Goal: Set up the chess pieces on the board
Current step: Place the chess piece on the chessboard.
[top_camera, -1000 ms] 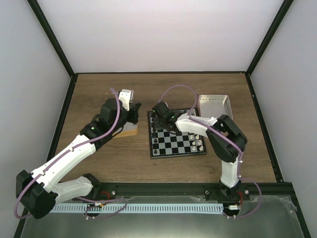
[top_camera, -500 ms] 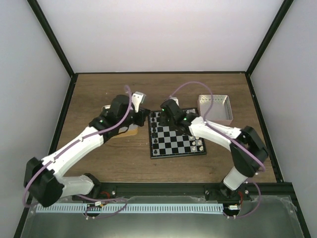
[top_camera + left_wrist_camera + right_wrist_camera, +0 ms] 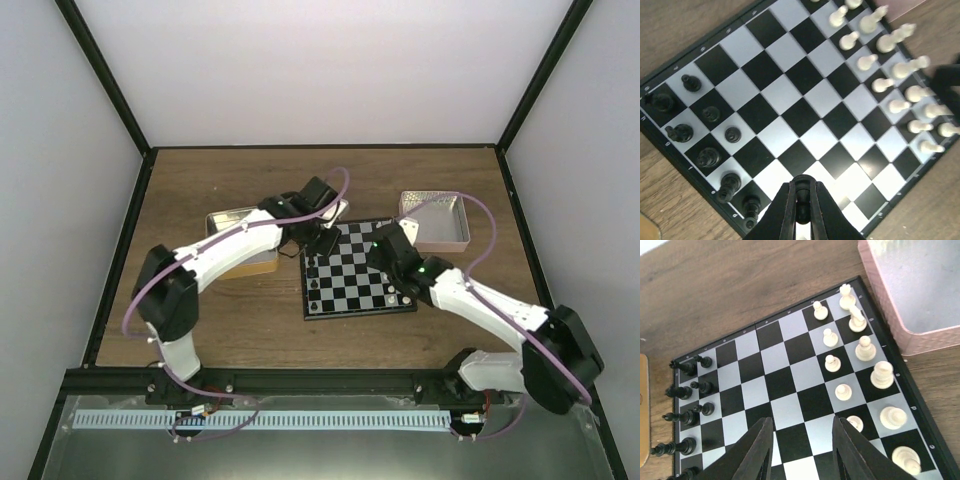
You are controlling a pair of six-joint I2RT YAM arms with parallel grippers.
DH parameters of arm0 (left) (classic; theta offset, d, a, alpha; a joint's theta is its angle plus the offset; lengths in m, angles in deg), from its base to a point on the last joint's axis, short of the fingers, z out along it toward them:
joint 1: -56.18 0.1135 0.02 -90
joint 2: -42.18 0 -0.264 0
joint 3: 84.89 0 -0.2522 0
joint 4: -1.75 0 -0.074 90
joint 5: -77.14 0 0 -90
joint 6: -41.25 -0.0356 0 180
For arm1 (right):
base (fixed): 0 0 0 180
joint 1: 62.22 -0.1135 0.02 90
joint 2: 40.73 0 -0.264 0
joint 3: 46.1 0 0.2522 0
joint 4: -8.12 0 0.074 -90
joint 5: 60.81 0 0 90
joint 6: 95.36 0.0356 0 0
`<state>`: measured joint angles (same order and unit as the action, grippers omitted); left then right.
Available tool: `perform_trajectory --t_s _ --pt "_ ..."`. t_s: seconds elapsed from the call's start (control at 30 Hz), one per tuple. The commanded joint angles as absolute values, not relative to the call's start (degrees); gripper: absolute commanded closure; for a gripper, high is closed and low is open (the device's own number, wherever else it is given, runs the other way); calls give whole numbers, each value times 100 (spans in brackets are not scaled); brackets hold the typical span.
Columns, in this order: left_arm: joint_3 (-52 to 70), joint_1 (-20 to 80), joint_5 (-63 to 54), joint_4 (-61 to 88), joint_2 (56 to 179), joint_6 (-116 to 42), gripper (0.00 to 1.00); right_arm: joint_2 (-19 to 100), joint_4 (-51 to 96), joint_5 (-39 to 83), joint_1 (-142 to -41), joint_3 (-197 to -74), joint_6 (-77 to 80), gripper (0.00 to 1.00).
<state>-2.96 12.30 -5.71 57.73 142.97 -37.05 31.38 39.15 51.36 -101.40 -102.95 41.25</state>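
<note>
The left gripper carries the black piece down onto the empty dark square [image 3: 325, 260] [image 3: 754, 157] beside the short black pieces next.
The board [image 3: 352, 287] lies mid-table and also shows in the left wrist view [image 3: 805, 102] and the right wrist view [image 3: 790, 371]. Several black chess pieces [image 3: 316, 286] stand along its left side [image 3: 708, 158] [image 3: 681, 391]. Several white pieces [image 3: 400, 292] stand along its right side [image 3: 899, 106] [image 3: 865, 347]. My left gripper [image 3: 322, 241] [image 3: 801, 184] hovers over the board's far-left part, shut on a black piece [image 3: 802, 210]. My right gripper [image 3: 381, 252] [image 3: 802, 422] is open and empty above the board's right half.
A gold-rimmed metal tin [image 3: 226, 222] sits left of the board; its edge shows in the right wrist view [image 3: 642, 410]. A pinkish metal tin [image 3: 436, 220] [image 3: 920, 285] sits at the board's far right. Black frame posts border the wooden table.
My left arm has swung right from the left tin to over the board with a black piece in its jaws. My right gripper has drawn back from the board's far-left corner toward its right side.
</note>
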Motion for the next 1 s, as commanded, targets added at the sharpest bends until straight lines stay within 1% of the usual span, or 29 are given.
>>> perform_trajectory --t_s 0.0,0.17,0.43,0.97 --pt "-840 1239 -999 6865 14910 -3681 93 2618 3884 5630 -10109 -10064 4447 66" --pt "-1281 1240 -841 7251 15632 -3821 92 2257 3801 5672 -10089 -9814 4463 64" --pt "-2207 1240 -1357 7850 16473 -3923 93 2234 3689 5471 -10074 -9673 4409 63" --pt "-2313 1257 -1508 7689 16909 -3872 90 2335 3575 5318 -10063 -9653 4385 63"
